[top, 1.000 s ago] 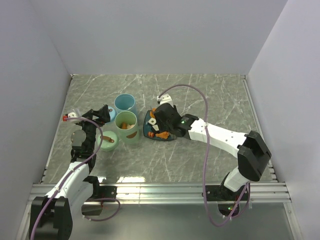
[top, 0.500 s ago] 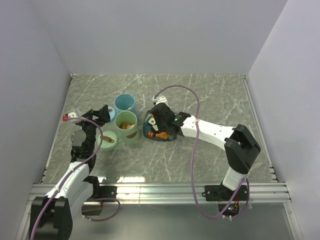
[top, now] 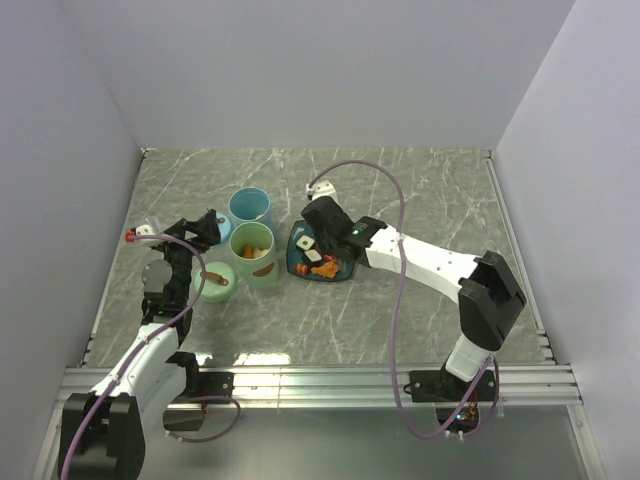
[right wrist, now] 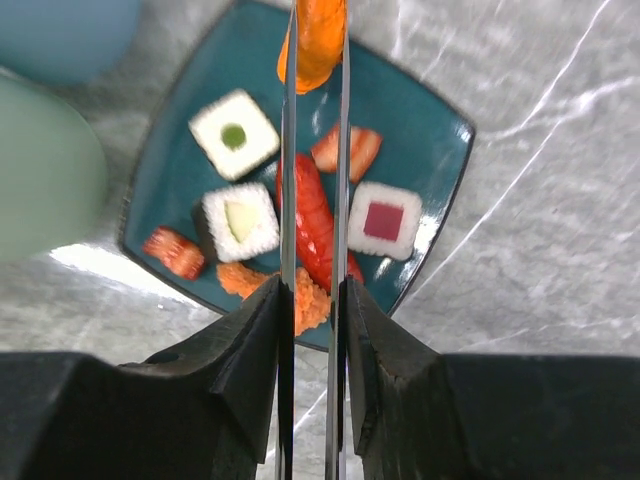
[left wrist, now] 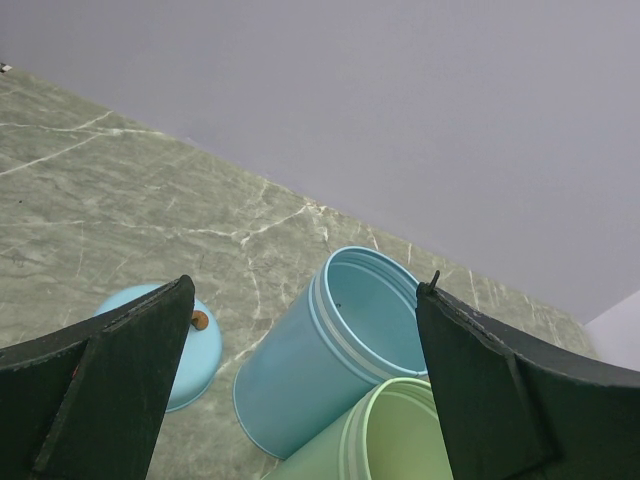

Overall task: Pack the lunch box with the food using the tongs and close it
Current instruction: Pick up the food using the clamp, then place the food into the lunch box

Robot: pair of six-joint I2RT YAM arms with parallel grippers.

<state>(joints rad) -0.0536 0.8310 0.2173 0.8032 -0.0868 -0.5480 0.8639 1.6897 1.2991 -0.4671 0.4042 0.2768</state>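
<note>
The blue tub is open, so my right gripper should next lift the tongs with the orange piece of food and move them over the tub's opening (top: 250, 205).
My right gripper (right wrist: 312, 290) is shut on the silver tongs (right wrist: 289, 150), whose two arms run forward side by side. The tong tips pinch an orange piece of food (right wrist: 312, 45) above the far edge of the teal plate (right wrist: 425, 150). On the plate lie white rolls (right wrist: 233, 133), a long red piece (right wrist: 315, 215) and an orange chunk (right wrist: 305, 300). In the top view the right gripper (top: 325, 222) hangs over the plate's (top: 296, 264) far side. The lunch box stands as a blue tub (top: 250, 208) and a green tub (top: 253, 250). My left gripper (left wrist: 305, 290) is open, facing the tubs.
A blue lid (left wrist: 190, 345) with a brown knob lies left of the blue tub (left wrist: 330, 350). A green lid (top: 216, 278) lies by the green tub, which holds orange-brown pieces. Grey walls close in the marble table (top: 420, 190) on three sides.
The right gripper squeezed the tongs shut on an orange piece and drew back toward the plate's far side, uncovering more of the plate. The left arm has not moved.
</note>
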